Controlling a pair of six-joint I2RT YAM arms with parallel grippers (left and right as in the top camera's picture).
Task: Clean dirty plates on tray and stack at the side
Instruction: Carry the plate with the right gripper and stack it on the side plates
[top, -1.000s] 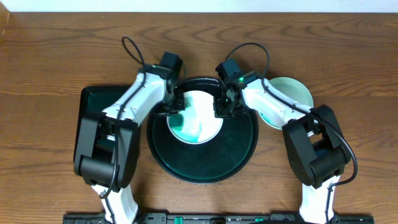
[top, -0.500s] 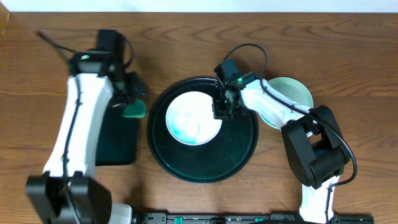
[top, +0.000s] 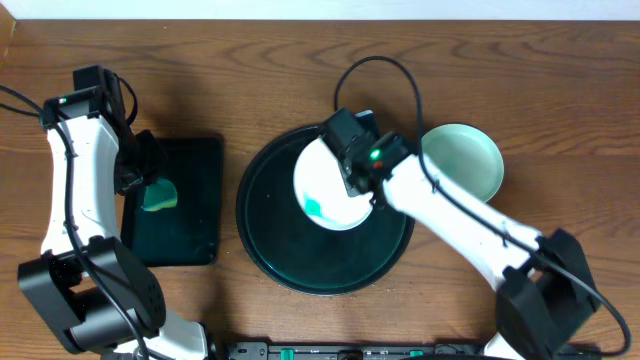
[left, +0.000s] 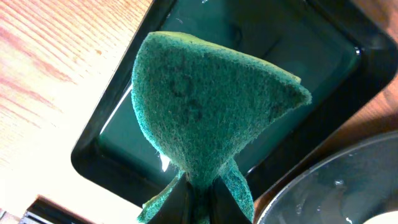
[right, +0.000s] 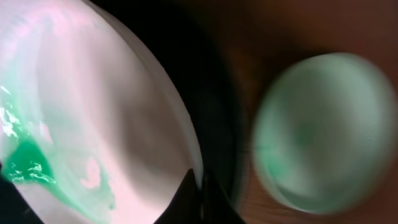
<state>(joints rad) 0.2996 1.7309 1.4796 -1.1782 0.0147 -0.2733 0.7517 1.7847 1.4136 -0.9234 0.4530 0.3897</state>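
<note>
Teal-green liquid pools on the white plate, so next my right gripper should tip it further over the round tray, then bring it down onto the pale plate (top: 463, 162) (right: 324, 133).
My right gripper (top: 362, 172) is shut on the rim of a white plate (top: 325, 190) with teal-green liquid pooled at its low edge. It holds the plate tilted above the large round black tray (top: 290, 262). In the right wrist view the plate (right: 93, 112) fills the left and my fingers (right: 200, 190) pinch its edge. Another plate (top: 470, 160), pale green-tinted, lies on the table right of the tray. My left gripper (top: 150, 185) is shut on a green cloth (left: 205, 106) over the rectangular black tray (top: 195, 210).
The rectangular black tray (left: 298, 68) lies left of the round tray, whose rim shows at the lower right of the left wrist view (left: 336, 180). Wooden table all around.
My right gripper lifted and tilted the plate, so the green liquid ran to its lower edge. My left arm swung the green cloth away left, over the rectangular tray.
</note>
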